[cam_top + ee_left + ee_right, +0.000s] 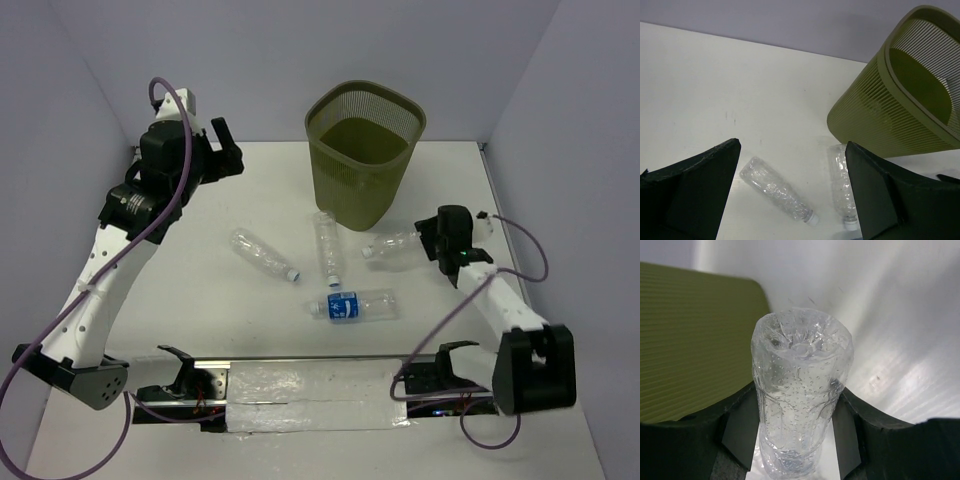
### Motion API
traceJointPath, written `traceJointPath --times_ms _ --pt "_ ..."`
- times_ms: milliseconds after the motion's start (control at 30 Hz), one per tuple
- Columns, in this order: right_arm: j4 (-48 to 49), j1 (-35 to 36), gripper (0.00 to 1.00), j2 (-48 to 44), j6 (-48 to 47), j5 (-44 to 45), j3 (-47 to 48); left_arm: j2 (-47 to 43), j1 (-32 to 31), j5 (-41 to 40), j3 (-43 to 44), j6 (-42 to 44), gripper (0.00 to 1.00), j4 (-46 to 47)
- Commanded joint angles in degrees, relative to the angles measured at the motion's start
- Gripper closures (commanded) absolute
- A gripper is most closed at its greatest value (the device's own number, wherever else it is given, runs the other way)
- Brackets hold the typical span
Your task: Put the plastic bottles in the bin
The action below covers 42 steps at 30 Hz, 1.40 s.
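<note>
The bin's tall side stands in the way of my right gripper. It should carry the bottle up and outward, then over the bin's opening [365, 135], and release it.
In the top view the olive-green mesh bin [360, 190] stands upright at the back centre. Three clear plastic bottles lie on the table in front of it: one at the left [262, 256], one in the middle [328, 245] and a blue-labelled one [358, 305] nearer the arms. A further bottle [395, 244] lies just right of the bin's base with my right gripper [428, 240] shut on its body. The right wrist view shows that bottle [800, 390] squeezed between the pads [742, 430], beside the bin's wall [690, 340]. My left gripper [225, 150] hangs open above the back left, looking down on two bottles [775, 190] [841, 185].
A foil-covered strip on a black rail [310, 385] runs along the near edge between the arm bases. Pale walls enclose the table on the left, back and right. Purple cables loop around both arms.
</note>
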Motion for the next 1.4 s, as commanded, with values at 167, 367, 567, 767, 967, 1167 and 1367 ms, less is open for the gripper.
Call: traceJointPath --times_ms 167,367,567,767,967,1167,1367 --pt "-12.28 -1.7 0.46 -20.58 -19.87 15.62 13.33 3.64 2.79 -5.32 4.17 -5.01 0.01 -7.6" --pt "-10.28 -1.7 0.46 -24.72 -28.67 15.46 25.36 3.73 5.69 -2.25 1.71 -7.29 0.01 -6.98" --pt "-12.38 -1.0 0.44 -13.04 -30.26 7.2 43.92 4.17 6.48 -2.15 1.09 -7.73 0.01 -7.77" --pt "-12.9 4.53 0.41 1.36 -33.68 7.01 58.77 1.71 7.62 -2.16 0.21 -7.12 0.0 -7.42" --pt "-20.89 10.77 0.39 17.52 -38.43 10.88 76.97 1.8 8.24 -1.28 -0.14 -7.73 0.01 -9.09" --pt "-25.81 12.71 0.14 27.99 -40.19 9.31 89.16 0.92 8.42 -0.49 -0.76 -8.09 0.01 -9.44" --pt "-36.11 14.3 0.0 31.72 -45.28 6.31 101.61 1.09 8.59 0.39 -2.25 -7.91 0.01 -9.01"
